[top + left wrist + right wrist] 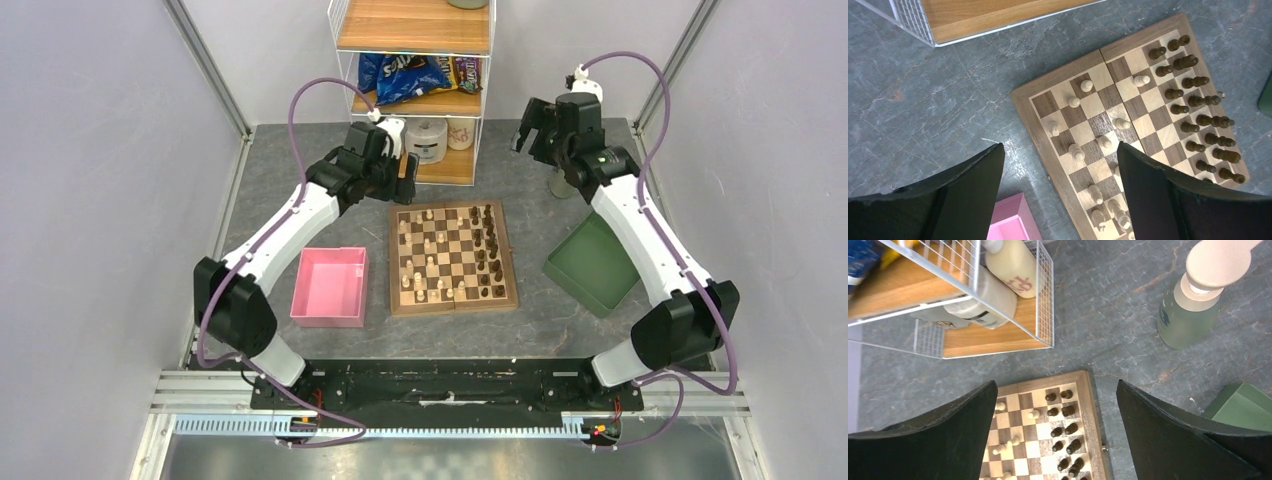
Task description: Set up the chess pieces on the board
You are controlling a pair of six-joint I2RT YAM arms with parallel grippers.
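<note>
The cream-white piece near the board's middle (430, 262) (1117, 171) stands outside any row. My left gripper will next move back and down onto it, toward the right in the top view.
The wooden checkered board (452, 258) lies in the middle of the table. Dark pieces (490, 255) stand in two rows along its right side. Cream-white pieces (425, 262) are scattered over its left half. In the left wrist view the board (1024, 105) shows with white pieces (1076, 150) and dark pieces (1198, 100). In the right wrist view the board (1093, 412) shows with dark pieces (1063, 430). My left gripper (402, 180) hovers open and empty above the board's far left corner. My right gripper (527, 132) is raised, open and empty, beyond the board's far right corner.
A pink tray (330, 287) sits left of the board and a green tray (593, 265) right of it. A wire shelf (415, 90) with snack bags and jars stands at the back. A green bottle (1193, 305) stands near the right gripper.
</note>
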